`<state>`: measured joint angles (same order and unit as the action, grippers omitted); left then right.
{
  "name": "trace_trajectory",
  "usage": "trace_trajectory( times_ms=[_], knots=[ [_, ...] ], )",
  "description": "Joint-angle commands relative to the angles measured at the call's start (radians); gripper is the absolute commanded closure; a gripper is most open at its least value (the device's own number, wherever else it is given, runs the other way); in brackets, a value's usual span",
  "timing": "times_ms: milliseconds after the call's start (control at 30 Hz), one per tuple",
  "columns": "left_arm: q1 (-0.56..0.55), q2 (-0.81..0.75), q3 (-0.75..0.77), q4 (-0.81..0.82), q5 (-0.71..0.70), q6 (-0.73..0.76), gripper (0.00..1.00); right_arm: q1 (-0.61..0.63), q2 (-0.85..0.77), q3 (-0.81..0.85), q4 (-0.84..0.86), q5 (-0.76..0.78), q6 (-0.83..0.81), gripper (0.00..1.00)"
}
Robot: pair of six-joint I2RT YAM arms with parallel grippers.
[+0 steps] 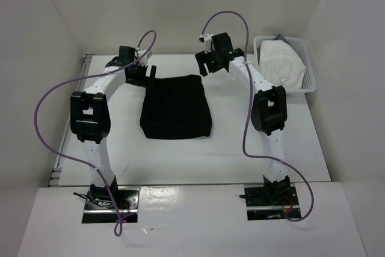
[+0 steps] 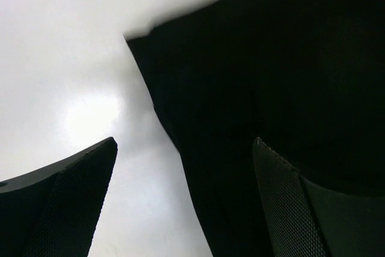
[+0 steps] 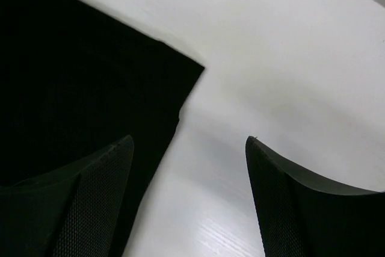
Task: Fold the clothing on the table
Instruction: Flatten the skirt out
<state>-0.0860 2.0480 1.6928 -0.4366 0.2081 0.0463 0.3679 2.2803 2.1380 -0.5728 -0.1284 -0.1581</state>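
My left gripper draws back next, turns its fingers and lowers onto the clothing's near corner [image 1: 146, 134] toward the metal strip, since that corner lies flat and uncovered.
The black clothing [image 1: 176, 108] lies flat on the white table [image 1: 180, 161], a roughly rectangular shape in the middle. My left gripper [image 1: 146, 71] hovers over its far left corner, jaws open and empty. In the left wrist view the clothing [image 2: 271, 88] fills the right side, its corner just ahead of the open left gripper [image 2: 185, 142]. My right gripper [image 1: 203, 64] hangs beside the far right corner, also open. The right wrist view shows the clothing [image 3: 78, 88] at the left, with bare table between the spread jaws of the right gripper [image 3: 188, 139].
A white mesh basket [image 1: 310, 79] holding a white cloth [image 1: 280, 61] stands at the table's back right corner. White walls close in on three sides. A metal strip [image 1: 67, 142] runs along the table's left edge.
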Motion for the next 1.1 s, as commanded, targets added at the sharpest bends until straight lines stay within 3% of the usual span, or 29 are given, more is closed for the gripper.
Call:
trace_trajectory(
  times_ms=[0,333,567,700,733,833,867,933,1067],
  knots=[
    [0.003,-0.077,-0.097,-0.089,0.069,-0.019,0.01,-0.006,-0.23,-0.172,0.019,-0.048,-0.061,0.2],
    [0.003,-0.183,-0.332,-0.25,0.203,0.067,0.01,-0.024,-0.55,-0.619,-0.059,-0.126,-0.19,0.2],
    [0.012,-0.21,-0.427,-0.358,0.306,0.139,0.03,-0.024,-0.64,-0.721,-0.079,-0.135,-0.208,0.2],
    [0.012,-0.158,-0.438,-0.424,0.441,0.211,0.3,-0.024,-0.66,-0.741,-0.079,-0.146,-0.208,0.2],
    [0.012,-0.149,-0.447,-0.448,0.459,0.228,0.44,-0.024,-0.673,-0.741,-0.079,-0.146,-0.208,0.2],
    [0.012,-0.138,-0.456,-0.47,0.484,0.273,0.65,-0.024,-0.683,-0.75,-0.088,-0.146,-0.208,0.2],
    [0.012,-0.128,-0.447,-0.485,0.494,0.292,0.84,-0.024,-0.683,-0.75,-0.088,-0.146,-0.208,0.2],
    [0.012,-0.103,-0.391,-0.562,0.539,0.366,1.0,-0.024,-0.683,-0.759,-0.088,-0.146,-0.208,0.2],
    [0.012,-0.04,-0.162,-0.865,0.712,0.59,1.0,-0.024,-0.683,-0.759,-0.088,-0.171,-0.208,0.2]
  ],
)
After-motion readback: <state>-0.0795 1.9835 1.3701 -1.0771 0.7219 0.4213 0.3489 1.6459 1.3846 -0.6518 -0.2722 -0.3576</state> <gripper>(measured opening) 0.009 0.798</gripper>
